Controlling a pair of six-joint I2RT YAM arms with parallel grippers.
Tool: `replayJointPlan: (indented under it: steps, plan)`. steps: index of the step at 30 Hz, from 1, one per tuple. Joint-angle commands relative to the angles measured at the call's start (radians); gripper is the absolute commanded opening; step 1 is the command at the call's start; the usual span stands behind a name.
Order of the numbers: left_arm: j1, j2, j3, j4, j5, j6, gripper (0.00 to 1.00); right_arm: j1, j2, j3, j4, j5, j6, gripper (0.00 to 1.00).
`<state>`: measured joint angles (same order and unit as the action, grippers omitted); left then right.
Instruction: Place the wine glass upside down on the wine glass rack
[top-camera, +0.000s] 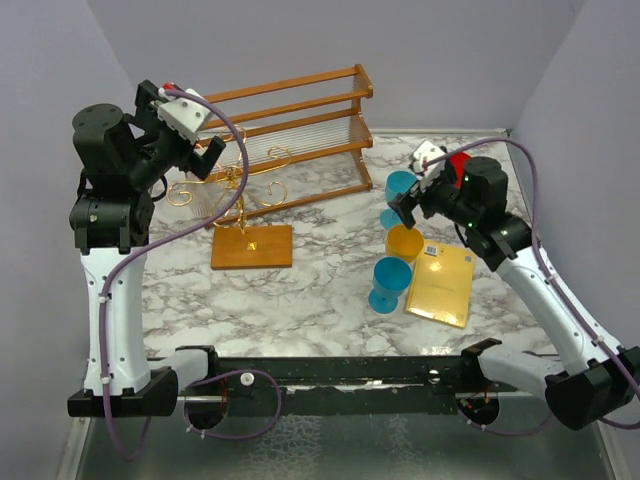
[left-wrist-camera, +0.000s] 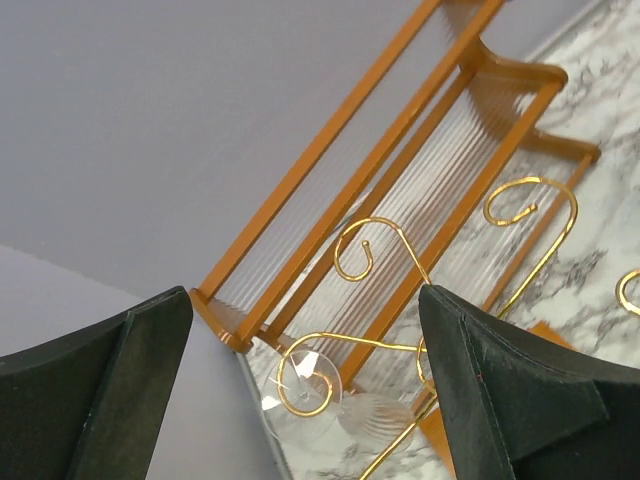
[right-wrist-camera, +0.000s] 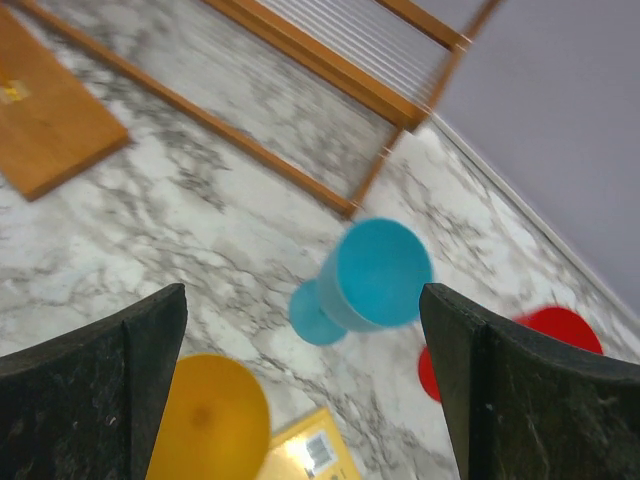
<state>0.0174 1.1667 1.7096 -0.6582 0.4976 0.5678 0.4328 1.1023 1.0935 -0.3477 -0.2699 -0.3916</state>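
I will next move my right gripper to the right in the top view, past the red object to the marble by the side (top-camera: 513, 188), because the wine glass already hangs.
The wine glass (left-wrist-camera: 318, 388) is clear and hangs upside down. Its round foot is caught in a curled arm of the gold wine glass rack (left-wrist-camera: 372, 342), and its ribbed bowl points down toward the marble. The rack's stem (top-camera: 241, 190) rises from a flat orange-brown base (top-camera: 252, 247). My left gripper (left-wrist-camera: 305, 300) is open just above and behind the glass, with both fingers clear of it; in the top view it (top-camera: 208, 158) hovers at the rack's upper left. My right gripper (right-wrist-camera: 303, 295) is open and empty, far to the right, above a blue cup (right-wrist-camera: 375, 275).
A two-tier wooden slatted shelf (top-camera: 300, 120) stands behind the rack. On the right are a blue cup (top-camera: 400, 187), a yellow cup (top-camera: 404, 243), a second blue cup (top-camera: 390, 283) and a yellow envelope (top-camera: 442, 285). A red object (right-wrist-camera: 555, 330) lies near the wall.
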Motion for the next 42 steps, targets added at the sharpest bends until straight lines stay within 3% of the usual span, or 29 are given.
replayJointPlan:
  steps: [1,9,19,27,38,42]
  plan:
    - [0.008,-0.027,0.007,0.142,-0.089,-0.300,0.99,-0.199,-0.018,0.040,-0.010,0.039,0.123,1.00]
    - [0.013,-0.041,0.013,0.134,-0.106,-0.322,0.98,-0.388,-0.048,0.049,0.005,0.286,0.091,1.00]
    - [0.013,-0.074,-0.041,0.136,-0.155,-0.322,0.97,-0.640,0.053,0.135,-0.106,0.211,0.121,1.00]
    - [0.012,-0.075,-0.059,0.154,-0.147,-0.363,0.97,-0.700,0.173,0.188,-0.246,0.184,0.076,0.87]
    - [0.012,-0.076,-0.071,0.155,-0.123,-0.358,0.97,-0.719,0.228,0.193,-0.293,0.191,0.028,0.60]
    - [0.012,-0.074,-0.071,0.156,-0.121,-0.356,0.97,-0.725,0.228,0.188,-0.304,0.186,0.013,0.55]
